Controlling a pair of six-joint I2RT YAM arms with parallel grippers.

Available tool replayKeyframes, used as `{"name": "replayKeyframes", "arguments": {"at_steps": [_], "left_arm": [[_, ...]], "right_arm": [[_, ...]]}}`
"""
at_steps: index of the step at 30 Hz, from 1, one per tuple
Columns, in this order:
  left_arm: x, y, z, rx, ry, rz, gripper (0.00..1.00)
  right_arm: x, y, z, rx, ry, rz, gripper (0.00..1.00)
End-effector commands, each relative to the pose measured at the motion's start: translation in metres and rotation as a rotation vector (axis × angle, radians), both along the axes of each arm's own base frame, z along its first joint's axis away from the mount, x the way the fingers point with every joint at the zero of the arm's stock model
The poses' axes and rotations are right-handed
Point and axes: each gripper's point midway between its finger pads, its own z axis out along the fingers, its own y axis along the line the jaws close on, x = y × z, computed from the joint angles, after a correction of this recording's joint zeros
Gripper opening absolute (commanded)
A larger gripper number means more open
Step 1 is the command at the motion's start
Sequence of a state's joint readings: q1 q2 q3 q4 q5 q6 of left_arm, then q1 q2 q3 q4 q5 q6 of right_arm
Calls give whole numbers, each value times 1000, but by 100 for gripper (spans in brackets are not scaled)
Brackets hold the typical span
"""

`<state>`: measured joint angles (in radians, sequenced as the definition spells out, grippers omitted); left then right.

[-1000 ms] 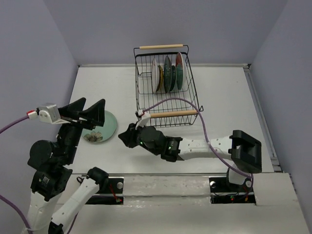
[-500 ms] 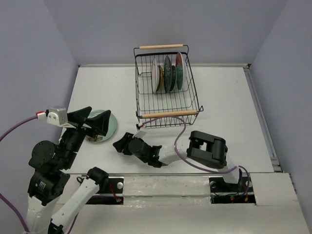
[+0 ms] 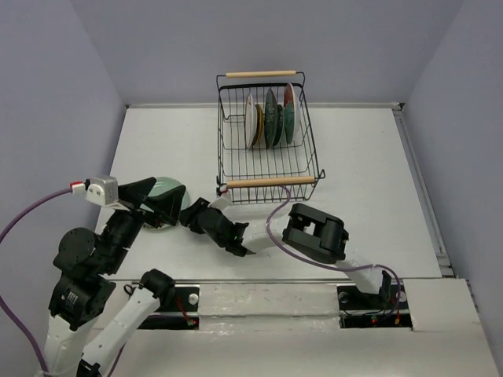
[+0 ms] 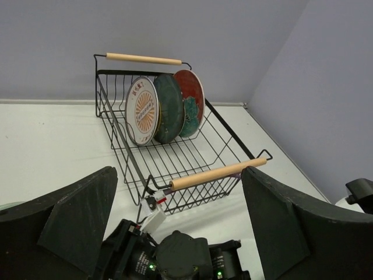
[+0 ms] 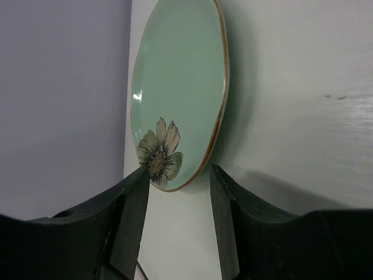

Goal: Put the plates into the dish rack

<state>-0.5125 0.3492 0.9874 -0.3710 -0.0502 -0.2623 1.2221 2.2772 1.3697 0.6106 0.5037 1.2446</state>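
The left gripper needs to tilt downward next and go down onto the flower-printed rim of the mint plate, because that plate lies flat below the gripper's open fingers.
The pale mint green plate [image 3: 172,187] lies flat on the table at the left, mostly hidden under my left gripper [image 3: 155,199], which hangs open above it. In the right wrist view the mint plate [image 5: 180,87] carries a flower print, and my right gripper [image 5: 178,182] is open with a finger on each side of its near rim, not touching. The black wire dish rack [image 3: 230,149] stands at the back centre and holds several upright plates: white with orange centre [image 4: 141,111], dark teal [image 4: 169,108], red [image 4: 190,96]. My left gripper [image 4: 180,230] is wide open and empty.
My right arm's wrist [image 4: 175,259] sits low between the left fingers. Its purple cable [image 3: 274,214] loops in front of the rack's near wooden handle [image 3: 270,182]. Grey walls close the left, back and right sides of the table.
My right gripper has swung left across the table front up to the mint plate's edge. My left gripper has moved right and down over the plate, covering most of it.
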Motion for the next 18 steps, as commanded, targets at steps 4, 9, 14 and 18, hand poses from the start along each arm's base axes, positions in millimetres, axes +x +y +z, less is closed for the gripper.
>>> {"name": "replayKeyframes", "arguments": {"at_steps": [4,9,14,18], "left_arm": [[-7,-3,8,-3,-42,-33,99],[-4,-5,6,3,-37,-35,99],[8,8,-3,11,-6,61,99],[20,28,0,-8,19,198,99]], "right_arm": [[25,14,23,81,10,-56,47],[23,10,20,65,30,-63,44],[-6,2,46,10,-97,-10,43],[-47,3,89,-59,-275,55,43]]}}
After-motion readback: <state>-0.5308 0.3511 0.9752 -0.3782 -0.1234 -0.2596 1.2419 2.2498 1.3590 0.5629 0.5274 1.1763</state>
